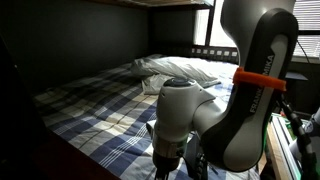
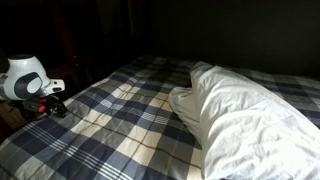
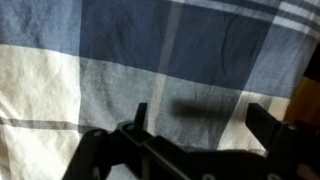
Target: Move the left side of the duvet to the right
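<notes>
Next, my gripper lowers open onto the grey cloth by the duvet's near edge (image 2: 60, 119) (image 3: 200, 112) and closes, because the gripper's spread fingers still hover above their shadow.
The duvet (image 1: 100, 105) is a navy, grey and cream plaid cover spread over the bed; it shows in both exterior views (image 2: 120, 120) and fills the wrist view (image 3: 130, 60). My gripper (image 3: 198, 118) is open and empty, its two dark fingers wide apart just above the plaid cloth, casting a shadow on it. In an exterior view the gripper (image 2: 55, 103) hangs over the duvet's edge at the left side of the bed. In an exterior view the arm (image 1: 200, 115) hides the fingers.
A white rumpled pillow (image 2: 245, 115) lies on the right of the bed, also seen at the far end (image 1: 180, 70). A dark wall backs the bed. A window (image 1: 215, 35) glows behind the arm.
</notes>
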Motion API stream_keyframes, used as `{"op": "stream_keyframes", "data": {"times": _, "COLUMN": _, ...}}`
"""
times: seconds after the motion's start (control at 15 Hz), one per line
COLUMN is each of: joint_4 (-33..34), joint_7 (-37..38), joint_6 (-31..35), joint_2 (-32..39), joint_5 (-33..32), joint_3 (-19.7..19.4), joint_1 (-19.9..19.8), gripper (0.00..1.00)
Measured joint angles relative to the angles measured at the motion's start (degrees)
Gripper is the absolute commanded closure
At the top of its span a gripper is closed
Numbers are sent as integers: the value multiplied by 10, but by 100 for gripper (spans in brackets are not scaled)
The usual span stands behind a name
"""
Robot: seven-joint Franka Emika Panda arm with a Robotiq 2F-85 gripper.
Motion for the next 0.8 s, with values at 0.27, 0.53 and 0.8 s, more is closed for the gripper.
{"op": "stream_keyframes", "data": {"times": 0.27, "joint_4": 21, "joint_7": -19, "joint_6": 15, "joint_2": 40, "joint_5": 1, "joint_3": 1, "joint_1": -4, "gripper": 14}}
{"op": "stream_keyframes", "data": {"times": 0.53, "joint_4": 40, "joint_7": -26, "joint_6": 15, "joint_2": 66, "joint_5": 1, "joint_3": 5, "joint_1": -4, "gripper": 47}}
{"op": "stream_keyframes", "data": {"times": 0.8, "joint_4": 50, "joint_7": -31, "joint_6": 15, "joint_2": 74, "joint_5": 1, "joint_3": 5, "joint_1": -1, "gripper": 75}}
